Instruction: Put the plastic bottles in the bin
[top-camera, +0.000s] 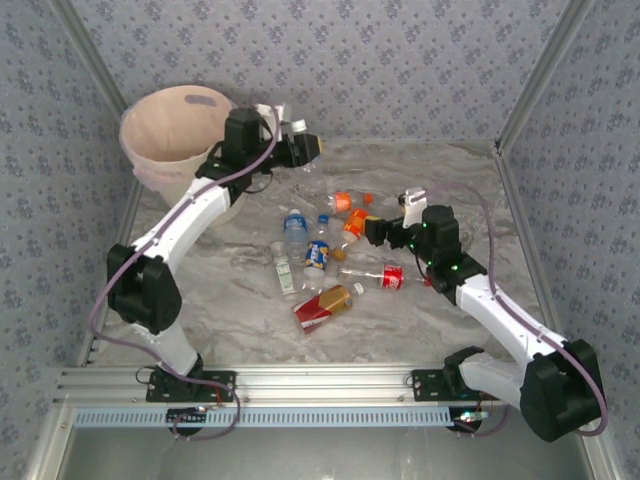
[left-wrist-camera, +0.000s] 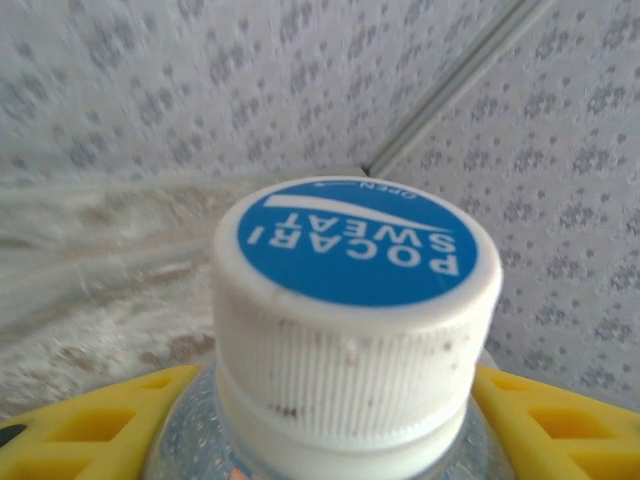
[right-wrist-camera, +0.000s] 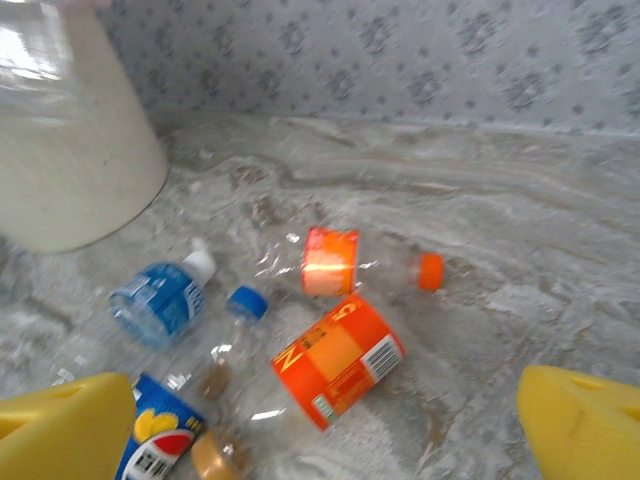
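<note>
The left gripper lifts the clear bottle next and carries it sideways over the bin's opening to release it.
My left gripper is shut on a clear bottle, raised just right of the bin, a cream pail with a pinkish liner. In the left wrist view the bottle's white cap with a blue top rises between the yellow fingers. My right gripper stands open above the pile in mid-table. Below its yellow fingers lie an orange-labelled bottle, an orange-capped bottle, a blue-labelled one with a white cap and a blue-capped one.
More bottles lie toward the front: a red-labelled one, a red-and-yellow one, a green-labelled one and a blue-labelled one. Patterned walls close in the table at the back and both sides.
</note>
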